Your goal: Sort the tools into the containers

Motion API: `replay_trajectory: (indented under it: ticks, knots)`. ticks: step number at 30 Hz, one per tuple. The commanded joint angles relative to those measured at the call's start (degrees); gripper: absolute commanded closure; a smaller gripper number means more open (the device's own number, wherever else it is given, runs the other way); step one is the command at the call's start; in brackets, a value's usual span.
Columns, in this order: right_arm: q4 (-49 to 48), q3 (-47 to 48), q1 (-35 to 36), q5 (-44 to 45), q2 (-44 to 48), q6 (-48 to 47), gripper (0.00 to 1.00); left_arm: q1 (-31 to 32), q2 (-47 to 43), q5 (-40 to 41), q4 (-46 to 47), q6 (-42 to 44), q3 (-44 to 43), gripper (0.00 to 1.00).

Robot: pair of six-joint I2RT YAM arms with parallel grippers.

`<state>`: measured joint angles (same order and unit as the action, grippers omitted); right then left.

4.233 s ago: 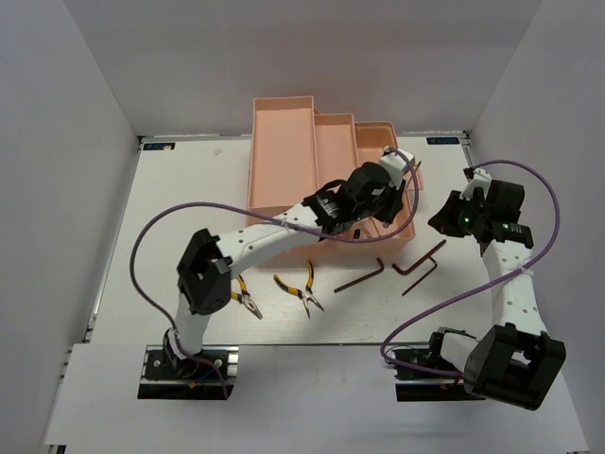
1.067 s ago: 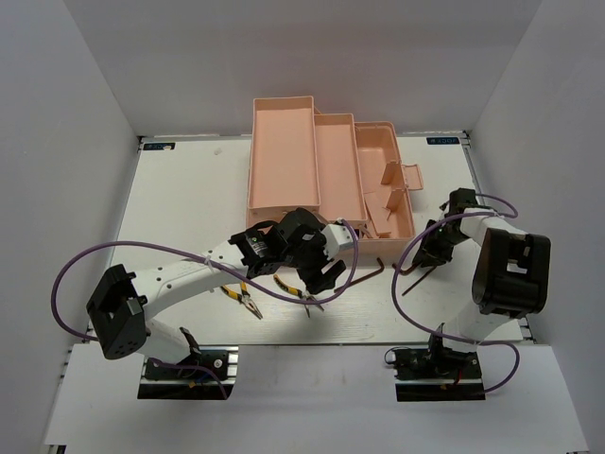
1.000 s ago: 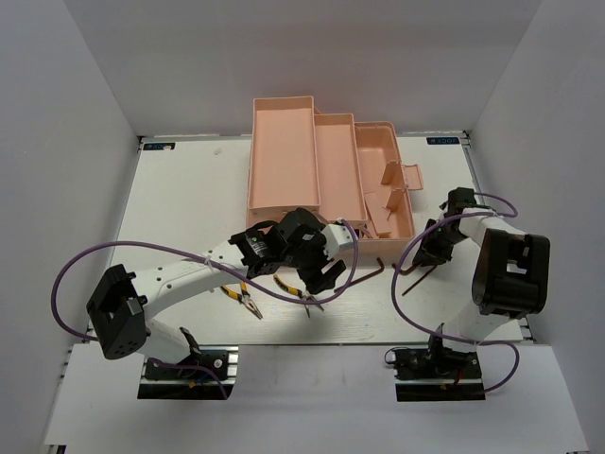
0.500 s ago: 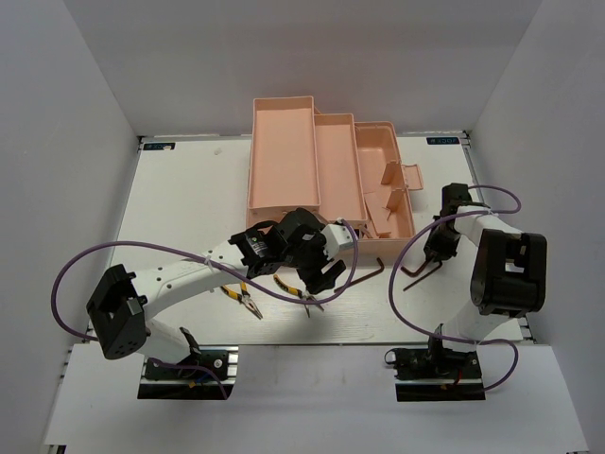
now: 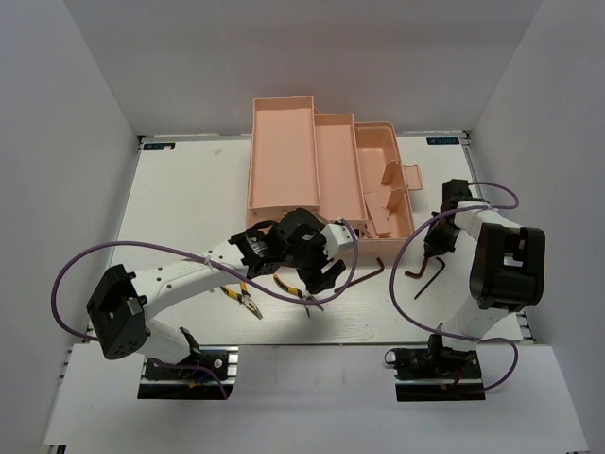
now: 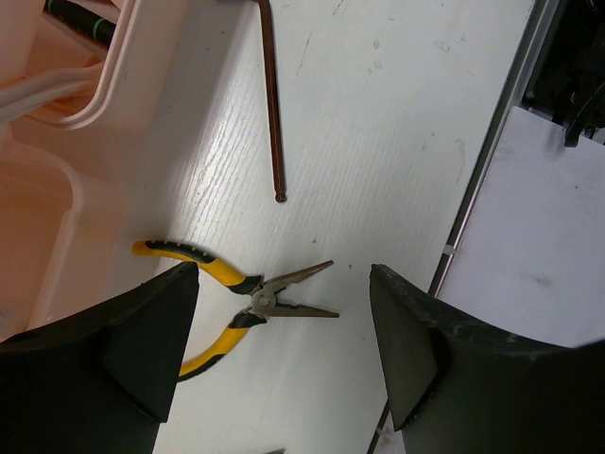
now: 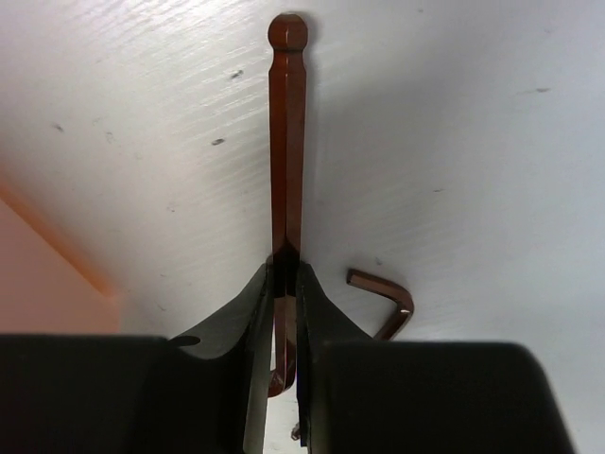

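Note:
The robot's right gripper should next lift the hex key it holds over and release it in the empty middle tray, outward, to the gripper's left in the top view.
My right gripper [image 7: 285, 274] is shut on the long arm of a dark brown hex key [image 7: 288, 132] that lies on the white table; in the top view this gripper [image 5: 437, 248] is just right of the toolbox. A second hex key [image 7: 388, 303] lies close beside it. Left of there, my left gripper [image 5: 319, 276] hangs open above yellow-handled pliers [image 6: 236, 293], nothing between its fingers [image 6: 142, 340]. Another pair of pliers [image 5: 244, 298] lies further left. A third hex key [image 6: 272, 113] rests by the salmon-pink toolbox [image 5: 284, 161], whose trays are folded out.
A green-black tool [image 6: 80, 19] lies inside a toolbox compartment. The table's front rail [image 6: 492, 161] runs close to the left gripper. Purple cables [image 5: 95, 265] loop off both arms. White walls enclose the table on three sides.
The right gripper has closed onto the hex key and shifted slightly, turning the key with it. The left arm has moved from the toolbox to above the pliers; both pliers have stayed put.

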<state>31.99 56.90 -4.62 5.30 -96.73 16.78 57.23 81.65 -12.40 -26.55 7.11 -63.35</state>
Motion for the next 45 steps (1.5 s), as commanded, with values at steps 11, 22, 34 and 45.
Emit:
replay_trajectory:
  ticks: [11,22,34,45]
  knots:
    - [1.2,-1.2,-3.0,-2.0,12.8,-3.7,1.0,0.2,0.1,-0.3,0.2,1.1,0.1,0.17]
    - [4.4,0.2,-7.0,-14.2,29.2,-18.3,1.0,0.2,0.7,-3.2,0.7,1.7,0.6,0.17]
    - [7.1,28.5,4.1,-47.0,12.8,-17.6,1.0,0.2,-11.2,-1.1,13.2,3.9,10.2,0.17]
    - [0.7,47.6,17.9,-49.3,-6.4,-2.3,1.0,0.2,-10.5,2.0,15.0,5.5,12.1,0.18]
